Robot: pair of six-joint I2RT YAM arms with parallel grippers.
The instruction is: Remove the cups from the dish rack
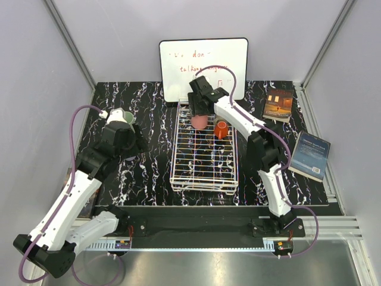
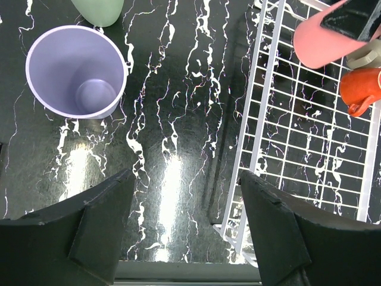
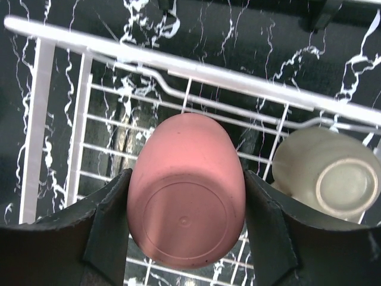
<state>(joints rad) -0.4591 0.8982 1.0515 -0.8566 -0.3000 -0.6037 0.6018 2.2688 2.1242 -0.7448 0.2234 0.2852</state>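
My left gripper will swing over the rack point(image 1: 204, 173) next and turn toward the pink cup's loose end point(image 1: 199, 124), because that cup is to its right in the top view.
The white wire dish rack point(image 1: 204, 173) stands mid-table. My right gripper point(image 1: 200, 114) is over its far end, its fingers around a pink cup point(image 1: 200, 122). In the right wrist view the pink cup point(image 3: 186, 196) is bottom-up between both fingers point(image 3: 107, 232). A beige-grey cup point(image 3: 330, 176) lies upturned in the rack beside it. An orange handled cup point(image 1: 221, 128) sits in the rack. My left gripper point(image 2: 184, 220) is open and empty over the table, left of the rack point(image 2: 262, 113). A lavender cup point(image 2: 77, 74) stands upright on the table, and a pale green cup point(image 1: 125, 117) is beyond it.
A whiteboard point(image 1: 203, 59) leans at the back behind the rack. Two books point(image 1: 278, 104) point(image 1: 310, 155) lie at the right side of the table. Grey walls close in the left, right and far sides.
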